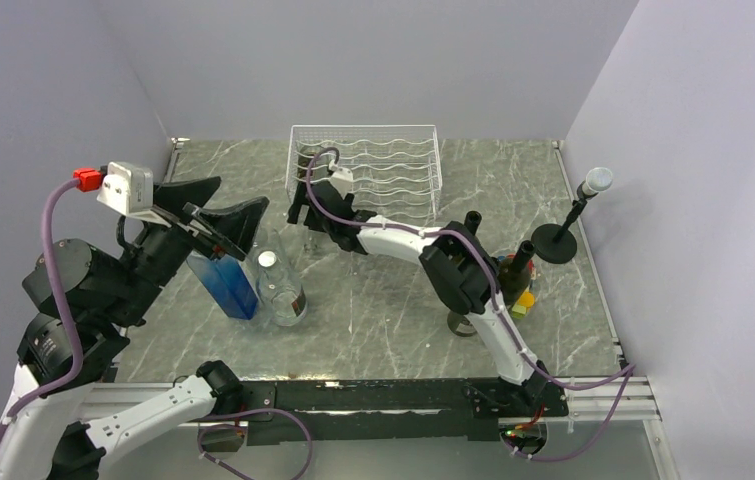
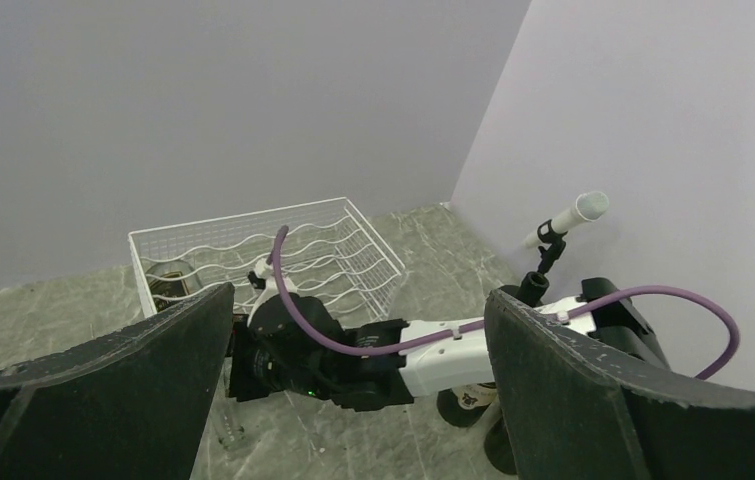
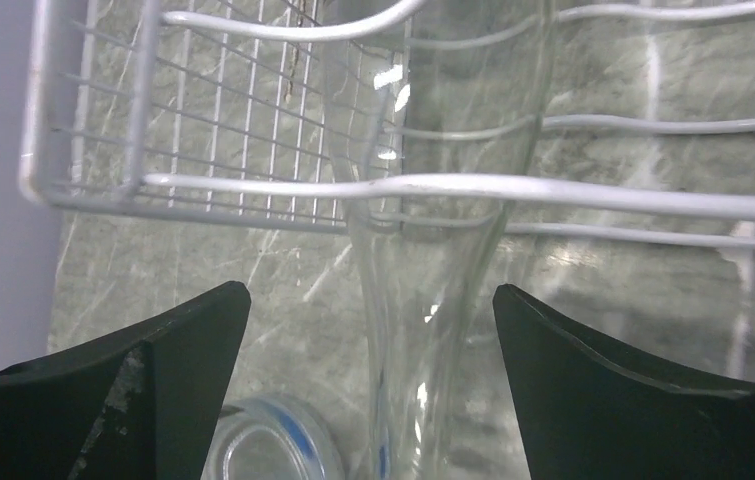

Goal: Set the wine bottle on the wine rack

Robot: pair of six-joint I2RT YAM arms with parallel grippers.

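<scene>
The right gripper swings back over the dark bottle nearest my base next, since it stands unracked, back from the gripper and to its right in the top view.
The white wire wine rack (image 1: 378, 160) stands at the back middle of the table; it also shows in the left wrist view (image 2: 343, 245) and right wrist view (image 3: 253, 190). A clear glass wine bottle (image 3: 433, 270) lies in its leftmost cradle, neck sticking out of the front; its labelled body shows in the left wrist view (image 2: 165, 283). My right gripper (image 3: 373, 400) (image 1: 318, 215) is open, its fingers on either side of the neck and apart from it. My left gripper (image 1: 228, 225) (image 2: 358, 300) is open and empty, raised at the left.
A blue bottle (image 1: 225, 285) and a clear bottle with a white cap (image 1: 279, 290) stand below the left gripper. Dark bottles (image 1: 521, 258) stand by the right arm's elbow. A black stand with a white top (image 1: 558, 240) is at the right. A blue-ringed clear round thing (image 3: 273, 445) lies under the right gripper.
</scene>
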